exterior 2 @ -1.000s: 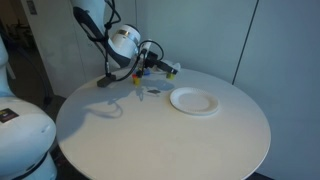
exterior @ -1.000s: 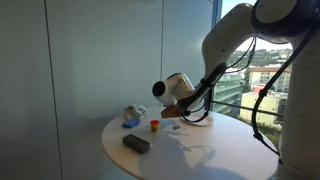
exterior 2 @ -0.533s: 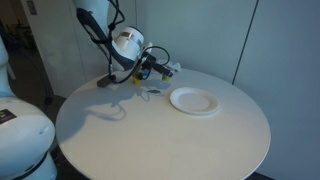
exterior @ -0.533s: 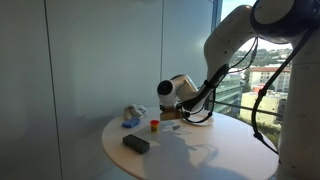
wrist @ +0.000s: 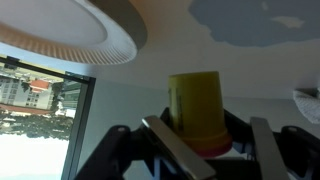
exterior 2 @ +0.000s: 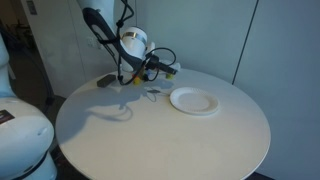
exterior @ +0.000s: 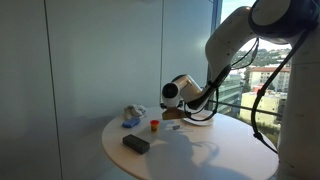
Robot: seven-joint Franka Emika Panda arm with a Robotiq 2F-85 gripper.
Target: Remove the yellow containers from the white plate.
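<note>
The tilted yellow container goes outward and a little down with my gripper next, then gets levelled and placed on the open table [exterior: 174, 119] [wrist: 193, 62] beside the bare white plate.
In the wrist view a yellow container [wrist: 197, 105] with a red rim stands between my fingers, and my gripper [wrist: 205, 123] is shut on it. The white plate [wrist: 75, 30] fills that view's upper left, apart from the held pot. In an exterior view my gripper [exterior 2: 170, 70] hovers over the table just beyond the white plate [exterior 2: 193, 101], which lies bare. In an exterior view my gripper [exterior: 176, 114] hangs low, and another yellow container [exterior: 155, 125] showing red stands on the table beside it.
A black rectangular block [exterior: 136, 144] lies near the round white table's [exterior 2: 150, 140] edge. A crumpled white cloth with a blue sponge beside it sits at the back by the wall. Window glass runs behind the arm.
My gripper has shifted sideways over the table with the yellow container still in it, a little nearer the plate's far side. Nothing else moved.
</note>
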